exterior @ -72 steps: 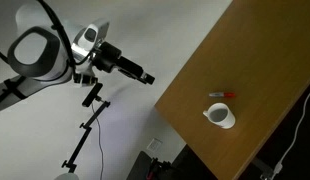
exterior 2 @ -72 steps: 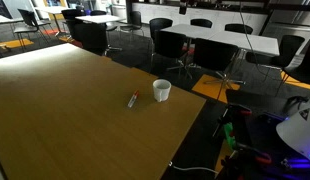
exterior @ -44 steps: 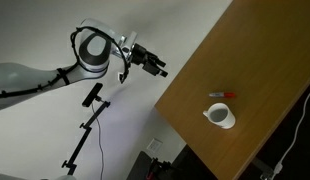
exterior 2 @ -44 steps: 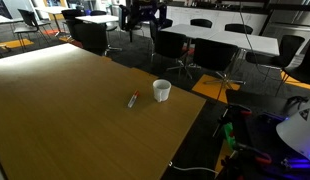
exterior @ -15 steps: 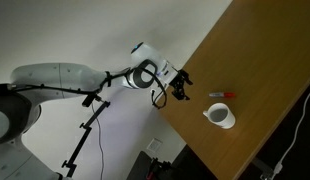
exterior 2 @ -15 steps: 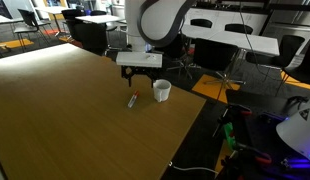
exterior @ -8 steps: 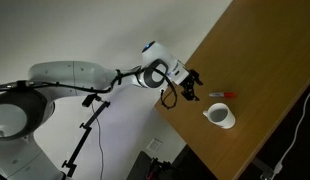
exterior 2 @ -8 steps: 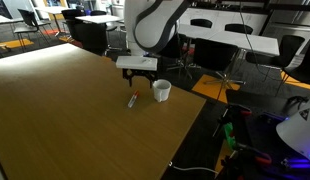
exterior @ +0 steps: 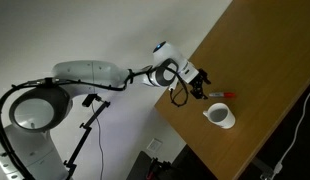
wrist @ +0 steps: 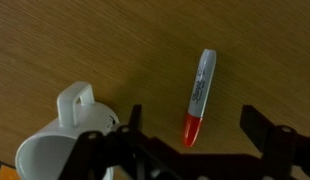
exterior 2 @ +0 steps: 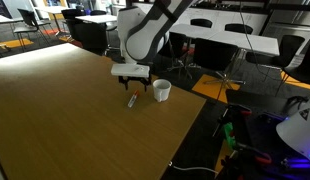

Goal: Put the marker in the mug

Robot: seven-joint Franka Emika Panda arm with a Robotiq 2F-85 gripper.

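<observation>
I should move my gripper outward and lower it next onto the part of the marker where its red cap meets the whitish body point(exterior 2: 135, 96) point(wrist: 197, 116), because that part is still below my two open fingers and farther outward.
The marker point(wrist: 200, 97) lies flat on the wooden table, its red cap toward me and its whitish barrel pointing away. It also shows in both exterior views point(exterior: 223, 95) point(exterior 2: 132, 99). The white mug point(wrist: 63, 145) stands upright beside it, handle up in the wrist view, and shows in both exterior views point(exterior: 221, 116) point(exterior 2: 161, 91). My gripper point(wrist: 191, 112) is open and hovers just above the marker, with the red cap between the two dark fingers point(wrist: 263, 128). It shows in both exterior views point(exterior: 202, 88) point(exterior 2: 132, 83). It holds nothing.
The table edge point(exterior: 175, 115) runs close to the mug and marker, with floor below. Black chairs point(exterior 2: 180, 45) and other tables stand beyond the far edge. A broad wooden surface point(exterior 2: 65, 120) spreads to the side of the marker.
My arm has swung in from off the table and come down over the marker. Marker and mug have not moved.
</observation>
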